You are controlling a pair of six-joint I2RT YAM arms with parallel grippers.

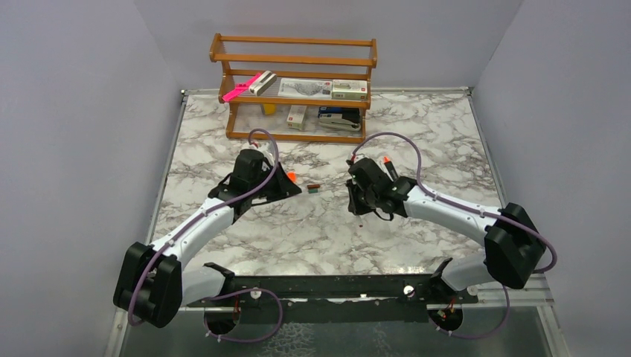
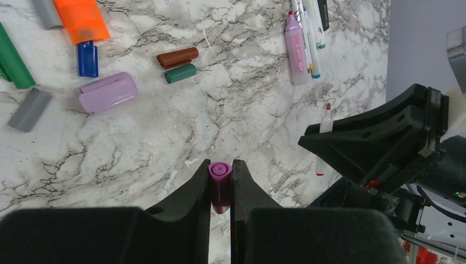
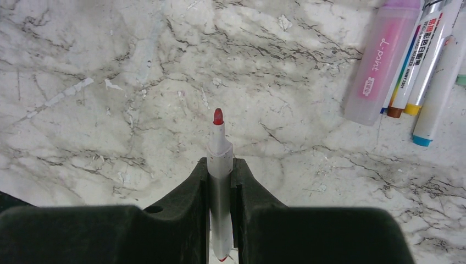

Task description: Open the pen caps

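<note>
My right gripper will next move down and outward toward the pink highlighter, to release the already uncapped marker on the clear tabletop beside it.
My left gripper (image 2: 221,165) is shut on a small magenta pen cap (image 2: 220,184), held just above the marble table (image 2: 247,115). My right gripper (image 3: 220,163) is shut on a slim white marker (image 3: 219,151) whose bare red tip points away from the camera. The two grippers (image 1: 296,189) (image 1: 362,210) sit apart near mid-table. Loose caps lie to the left: orange (image 2: 82,19), blue (image 2: 87,58), lilac (image 2: 107,92), dark red (image 2: 177,57) and green (image 2: 180,72).
A pink highlighter (image 3: 382,66) and several white markers (image 3: 426,49) lie side by side to the right of my right gripper. A grey cap (image 2: 30,109) and a green pen (image 2: 11,55) lie far left. A wooden shelf (image 1: 294,100) with boxes stands at the back.
</note>
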